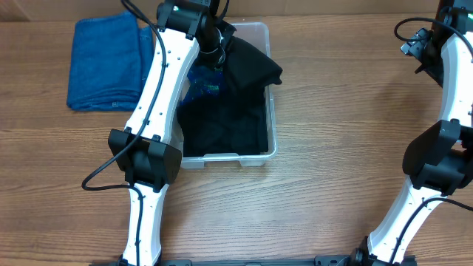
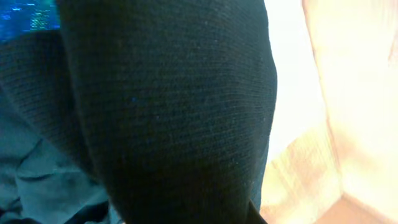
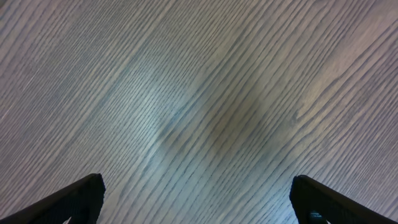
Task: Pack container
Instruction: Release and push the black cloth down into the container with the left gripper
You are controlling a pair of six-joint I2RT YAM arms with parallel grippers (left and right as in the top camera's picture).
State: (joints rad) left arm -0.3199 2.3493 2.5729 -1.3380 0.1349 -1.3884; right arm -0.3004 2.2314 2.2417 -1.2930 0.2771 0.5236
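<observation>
I need to lower my left gripper into the container's far end (image 1: pixel 251 33) next and let go of the black cloth there, because the cloth's loose end still sticks out over the container's rim.
The clear plastic container (image 1: pixel 270 133) stands at the table's upper middle. A black cloth (image 1: pixel 225 125) lies in its near half and a blue patterned cloth (image 1: pixel 201 83) lies further back. My left gripper (image 1: pixel 218 46) is over the container's far end, shut on another black cloth (image 1: pixel 250 65) that hangs partly over the far right rim. That cloth (image 2: pixel 174 112) fills the left wrist view and hides the fingers. The container's clear wall (image 2: pixel 354 93) shows at the right of that view. My right gripper (image 3: pixel 198 186) is open and empty over bare wood at the far right (image 1: pixel 415 46).
A folded blue towel (image 1: pixel 107 63) lies on the table left of the container, beside my left arm. The wooden table (image 1: pixel 332 148) lies between the container and my right arm.
</observation>
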